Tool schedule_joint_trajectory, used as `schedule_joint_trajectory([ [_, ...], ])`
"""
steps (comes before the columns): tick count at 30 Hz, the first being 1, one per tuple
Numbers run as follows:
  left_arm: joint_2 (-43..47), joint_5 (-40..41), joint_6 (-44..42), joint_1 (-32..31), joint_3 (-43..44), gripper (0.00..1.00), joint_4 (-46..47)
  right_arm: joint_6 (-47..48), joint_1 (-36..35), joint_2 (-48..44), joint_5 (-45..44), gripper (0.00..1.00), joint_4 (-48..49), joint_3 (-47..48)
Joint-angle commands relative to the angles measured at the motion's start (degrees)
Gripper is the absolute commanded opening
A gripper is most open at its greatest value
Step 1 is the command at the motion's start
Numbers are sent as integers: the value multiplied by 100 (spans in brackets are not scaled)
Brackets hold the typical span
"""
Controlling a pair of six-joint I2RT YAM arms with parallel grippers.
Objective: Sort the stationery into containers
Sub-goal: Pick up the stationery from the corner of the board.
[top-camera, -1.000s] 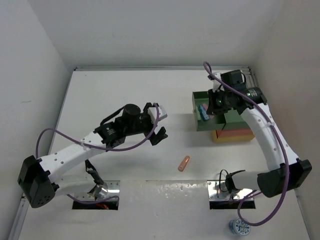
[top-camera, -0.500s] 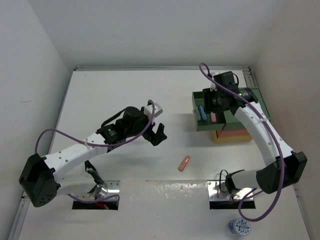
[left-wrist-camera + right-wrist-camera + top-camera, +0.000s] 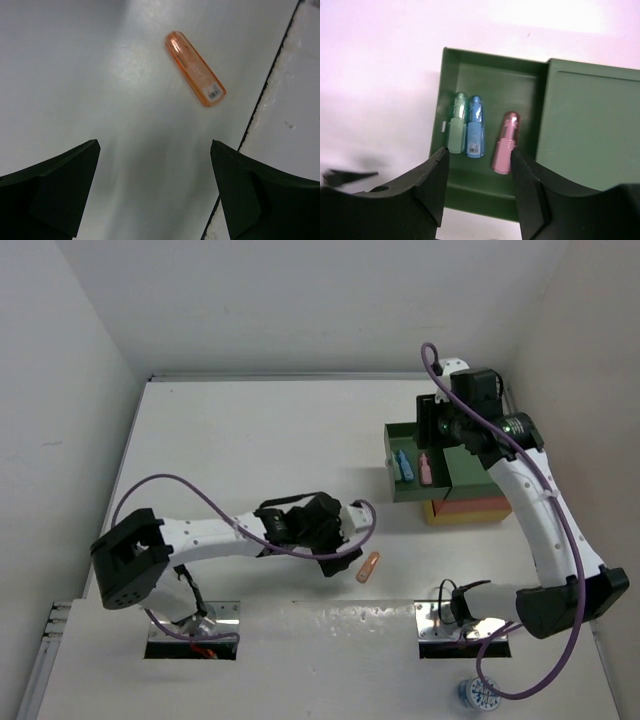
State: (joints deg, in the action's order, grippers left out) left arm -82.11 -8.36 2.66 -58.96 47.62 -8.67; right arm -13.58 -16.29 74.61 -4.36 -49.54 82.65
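The robot will next move its left gripper to the right in the top view and down onto the orange marker's middle (image 3: 368, 567) (image 3: 195, 69), because it lies below the fingers on that side.
An orange marker (image 3: 368, 567) lies on the white table near its front edge, alone. My left gripper (image 3: 350, 542) hovers just left of it, open. In the left wrist view the orange marker (image 3: 195, 68) lies ahead of the open gripper (image 3: 154, 145), with nothing between the fingers. The green tray (image 3: 440, 490) tops a red-orange tray (image 3: 475, 503) and a yellow tray (image 3: 462, 517) at the right. Inside the green tray (image 3: 485, 75) lie a mint marker (image 3: 456, 129), a blue marker (image 3: 474, 127) and a pink marker (image 3: 505, 142). My right gripper (image 3: 479, 151) hangs open above them, holding nothing.
White walls close in the table on the left, back and right. A dark seam (image 3: 260, 100) runs across the table near its front, beside the orange marker. A small blue-and-white round object (image 3: 480, 695) sits below the front edge at the right.
My left arm swung right and toward the front edge, ending beside the orange marker. My right gripper opened over the green tray, and the pink marker now lies inside it.
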Motion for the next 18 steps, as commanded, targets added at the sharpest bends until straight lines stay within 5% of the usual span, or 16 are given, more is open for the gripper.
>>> schedule_joint_trajectory([
  [1, -253, 440, -442, -457, 231, 100, 49, 180, 161, -219, 14, 52, 59, 216],
  [14, -1342, 652, 112, -837, 748, 100, 682, 277, 425, -245, 181, 52, -293, 269],
  [18, -1615, 546, 464, -889, 1109, 93, 674, 295, 443, -245, 181, 52, -293, 243],
])
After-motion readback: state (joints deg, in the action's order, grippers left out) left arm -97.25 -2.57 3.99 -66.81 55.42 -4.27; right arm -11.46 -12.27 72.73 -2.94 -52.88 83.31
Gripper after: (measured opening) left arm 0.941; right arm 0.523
